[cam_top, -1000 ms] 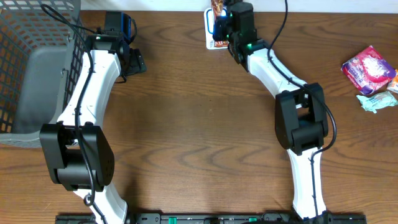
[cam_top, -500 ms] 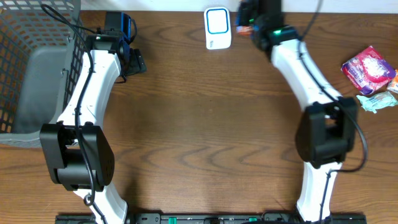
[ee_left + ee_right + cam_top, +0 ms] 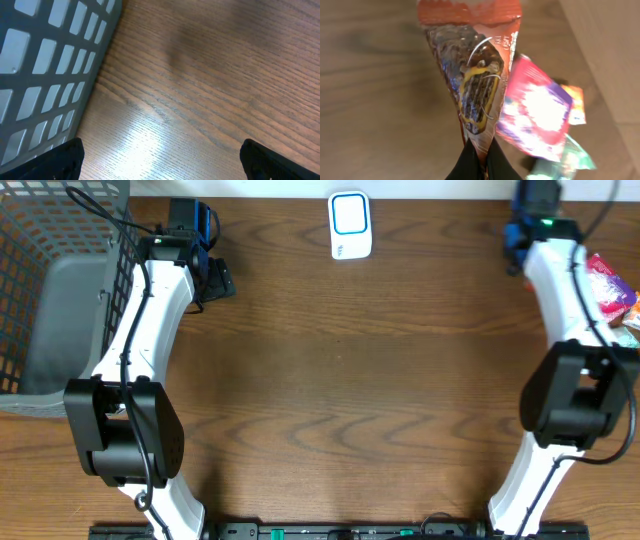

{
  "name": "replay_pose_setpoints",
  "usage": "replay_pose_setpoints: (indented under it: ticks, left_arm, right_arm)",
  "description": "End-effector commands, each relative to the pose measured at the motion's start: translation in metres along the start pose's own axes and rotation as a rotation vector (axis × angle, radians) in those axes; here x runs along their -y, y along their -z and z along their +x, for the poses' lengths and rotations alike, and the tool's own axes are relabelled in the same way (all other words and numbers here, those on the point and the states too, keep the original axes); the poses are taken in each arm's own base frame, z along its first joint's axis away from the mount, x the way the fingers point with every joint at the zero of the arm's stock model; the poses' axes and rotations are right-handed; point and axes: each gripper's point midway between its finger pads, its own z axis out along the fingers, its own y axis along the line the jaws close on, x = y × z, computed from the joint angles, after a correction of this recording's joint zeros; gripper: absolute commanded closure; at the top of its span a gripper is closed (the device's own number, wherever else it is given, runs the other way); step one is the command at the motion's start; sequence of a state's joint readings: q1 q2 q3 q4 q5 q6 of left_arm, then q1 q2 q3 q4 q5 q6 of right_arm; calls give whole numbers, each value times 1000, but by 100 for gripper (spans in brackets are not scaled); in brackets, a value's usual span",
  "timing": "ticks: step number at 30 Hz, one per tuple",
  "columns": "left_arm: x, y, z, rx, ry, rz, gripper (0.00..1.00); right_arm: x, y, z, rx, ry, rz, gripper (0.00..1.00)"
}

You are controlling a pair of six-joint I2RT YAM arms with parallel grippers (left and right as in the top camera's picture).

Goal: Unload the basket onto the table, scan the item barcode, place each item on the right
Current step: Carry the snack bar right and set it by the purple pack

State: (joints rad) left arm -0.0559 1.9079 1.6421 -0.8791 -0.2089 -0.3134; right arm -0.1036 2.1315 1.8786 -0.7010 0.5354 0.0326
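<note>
I will move my right gripper back and down. Then I will let go of the snack where wood is bare (image 3: 522, 298) beside the green packet to the right in the overhead view.
The item is a red and brown chocolate snack packet (image 3: 475, 85), pinched at its lower end by my shut right gripper (image 3: 481, 160) and hanging in front of the wrist camera. In the overhead view the right gripper (image 3: 515, 238) is at the table's far right back, and the packet is hidden under the arm. The white barcode scanner (image 3: 350, 225) lies at the back centre, well left of that gripper. My left gripper (image 3: 214, 280) rests beside the basket, wide open, its black fingers (image 3: 67, 160) far apart over bare wood.
A grey mesh basket (image 3: 60, 280) fills the left edge, its wall (image 3: 45, 65) close to the left gripper. A pink snack packet (image 3: 605, 285) and a green one (image 3: 625, 330) lie at the right edge, below the held item (image 3: 535, 115).
My right arm has swung from over the scanner to the far right, carrying the packet toward the pile of snacks. The left arm has not moved.
</note>
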Motion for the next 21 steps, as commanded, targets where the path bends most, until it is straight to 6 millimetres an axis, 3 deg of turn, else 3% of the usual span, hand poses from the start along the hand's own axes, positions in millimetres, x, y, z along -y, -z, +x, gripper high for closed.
replay_pose_setpoints:
  ticks: [1, 7, 14, 21]
  left_arm:
    - [-2, 1, 1, 0, -3, -10, 1]
    - [-2, 1, 1, 1, -3, -10, 1]
    - [-2, 1, 1, 0, -3, -10, 1]
    - [-2, 1, 1, 1, -3, -10, 1]
  right_arm:
    - [27, -23, 22, -69, -4, 2, 99]
    - [70, -54, 47, -130, -82, 28, 98]
    - [112, -66, 66, -185, -166, 78, 99]
    - [154, -75, 90, -239, -420, 159, 99]
